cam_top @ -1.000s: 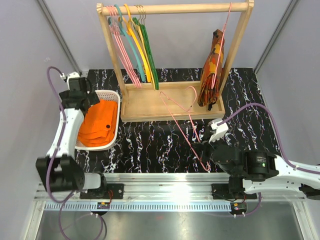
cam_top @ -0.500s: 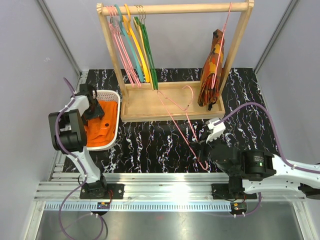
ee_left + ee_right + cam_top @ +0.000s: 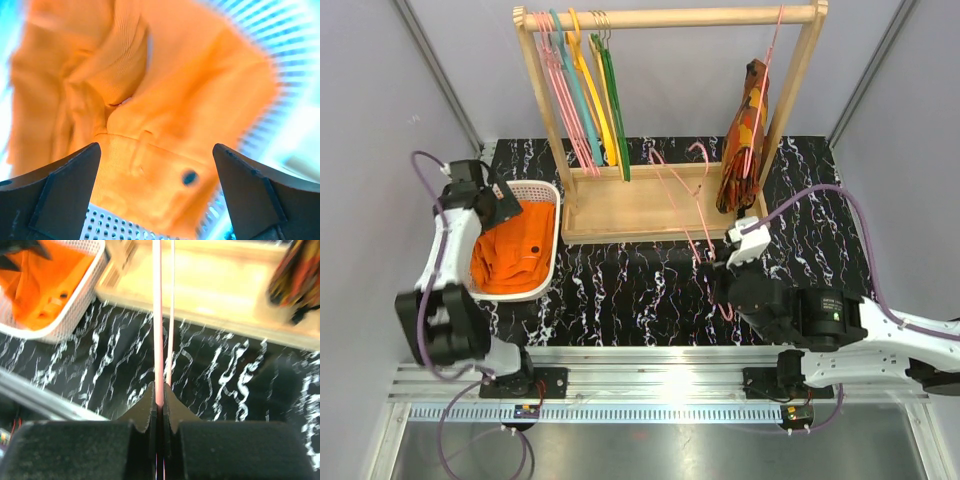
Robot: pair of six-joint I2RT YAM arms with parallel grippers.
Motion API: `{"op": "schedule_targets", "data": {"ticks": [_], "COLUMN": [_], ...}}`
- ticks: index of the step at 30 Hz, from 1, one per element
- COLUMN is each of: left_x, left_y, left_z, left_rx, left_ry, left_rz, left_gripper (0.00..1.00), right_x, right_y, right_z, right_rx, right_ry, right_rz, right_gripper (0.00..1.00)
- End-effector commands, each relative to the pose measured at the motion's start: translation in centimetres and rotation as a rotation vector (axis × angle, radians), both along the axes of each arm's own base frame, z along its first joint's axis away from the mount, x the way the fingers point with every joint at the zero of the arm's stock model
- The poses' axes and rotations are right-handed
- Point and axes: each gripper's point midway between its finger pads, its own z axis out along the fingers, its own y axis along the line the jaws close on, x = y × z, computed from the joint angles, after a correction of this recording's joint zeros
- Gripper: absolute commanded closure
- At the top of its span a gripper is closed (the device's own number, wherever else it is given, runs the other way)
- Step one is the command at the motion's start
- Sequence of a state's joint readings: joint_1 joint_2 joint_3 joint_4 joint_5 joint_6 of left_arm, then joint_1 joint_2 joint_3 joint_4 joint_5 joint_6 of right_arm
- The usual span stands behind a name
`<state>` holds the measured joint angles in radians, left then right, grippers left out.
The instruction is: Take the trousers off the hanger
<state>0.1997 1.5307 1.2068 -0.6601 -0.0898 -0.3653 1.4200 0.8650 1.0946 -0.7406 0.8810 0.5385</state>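
Observation:
The right gripper will first rise and move away from the robot's base, to get the hanger's hook onto the rack's bar (image 3: 752,17) beside the camouflage garment.
The bright orange trousers (image 3: 512,252) lie crumpled in the white basket (image 3: 546,262) at the left; the left wrist view shows them (image 3: 150,125) close up. My left gripper (image 3: 490,203) hangs open and empty just above the trousers, its jaws wide apart (image 3: 156,192). The bare pink wire hanger (image 3: 682,195) stands tilted over the table's middle, its hook near the rack's base. My right gripper (image 3: 720,280) is shut on the hanger's wire (image 3: 158,330), which runs up between the closed jaws (image 3: 159,402).
A wooden rack (image 3: 660,120) stands at the back with pink, teal, yellow and green hangers (image 3: 582,95) on its left and a camouflage garment (image 3: 745,140) on a pink hanger at its right. The table top (image 3: 620,285) is black marble pattern.
My left arm swung about over the basket and now hovers at its far corner; the trousers bunched up. My right gripper lifted the hanger up and away toward the rack.

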Motion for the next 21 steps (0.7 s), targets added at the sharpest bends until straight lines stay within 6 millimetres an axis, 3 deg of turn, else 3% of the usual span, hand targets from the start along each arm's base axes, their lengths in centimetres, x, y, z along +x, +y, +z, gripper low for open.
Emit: {"op": "schedule_targets", "data": {"ticks": [1, 2, 3, 5, 6, 8, 10, 11, 12, 13, 15, 16, 17, 19, 21], "left_x": [-0.8, -1.6, -2.6, -4.6, -6.0, -7.7, -9.7, -10.4, -11.0, -12.2, -12.9, -13.0, -13.7, -13.8, -14.3], "left_y": [-0.4, -0.5, -0.7, -1.0, -1.3, -1.5, -2.1, -2.3, -2.4, -2.6, -3.0, -3.7, -4.0, -4.8, -4.7], "left_z": [7.6, 8.4, 10.6, 11.1, 12.9, 12.5, 13.9, 14.3, 13.7, 14.7, 13.7, 14.2, 14.7, 13.7, 14.1], "left_rx": [0.039, 0.054, 0.071, 0.085, 0.104, 0.111, 0.124, 0.130, 0.132, 0.150, 0.142, 0.130, 0.135, 0.121, 0.130], "left_ry": [-0.220, -0.243, -0.316, -0.351, -0.425, -0.446, -0.520, -0.547, -0.552, -0.607, -0.629, -0.677, -0.728, -0.756, -0.781], "left_rz": [-0.041, -0.042, -0.042, -0.039, -0.039, -0.034, -0.040, -0.046, -0.049, -0.043, -0.056, -0.084, -0.093, -0.128, -0.118], "left_gripper": [0.01, 0.01, 0.01, 0.01, 0.01, 0.01, 0.01, 0.01, 0.01, 0.01, 0.01, 0.01, 0.01, 0.01, 0.01], "right_x": [2.5, 3.0, 3.5, 4.8, 5.4, 6.7, 7.7, 8.7, 9.5, 9.9, 11.8, 12.4, 13.2, 14.4, 16.1], "right_y": [-1.9, -2.2, -2.0, -2.3, -2.0, -2.2, -2.6, -3.5, -3.2, -2.9, -3.2, -3.0, -2.6, -2.9, -2.1], "right_z": [4.5, 5.8, 6.2, 8.3, 8.7, 10.6, 11.9, 13.6, 13.8, 15.4, 15.8, 16.1, 17.0, 18.6, 18.2], "right_rx": [0.009, 0.023, -0.008, 0.029, -0.002, 0.002, -0.026, 0.000, -0.020, 0.015, -0.016, -0.018, -0.015, -0.003, -0.028], "right_ry": [-0.085, -0.086, -0.097, -0.105, -0.116, -0.141, -0.161, -0.176, -0.177, -0.192, -0.199, -0.200, -0.208, -0.228, -0.218], "right_rz": [-0.142, -0.156, -0.152, -0.171, -0.163, -0.208, -0.229, -0.261, -0.262, -0.247, -0.280, -0.271, -0.278, -0.288, -0.300], "right_gripper": [1.00, 1.00, 1.00, 1.00, 1.00, 1.00, 1.00, 1.00, 1.00, 1.00, 1.00, 1.00, 1.00, 1.00, 1.00]}}
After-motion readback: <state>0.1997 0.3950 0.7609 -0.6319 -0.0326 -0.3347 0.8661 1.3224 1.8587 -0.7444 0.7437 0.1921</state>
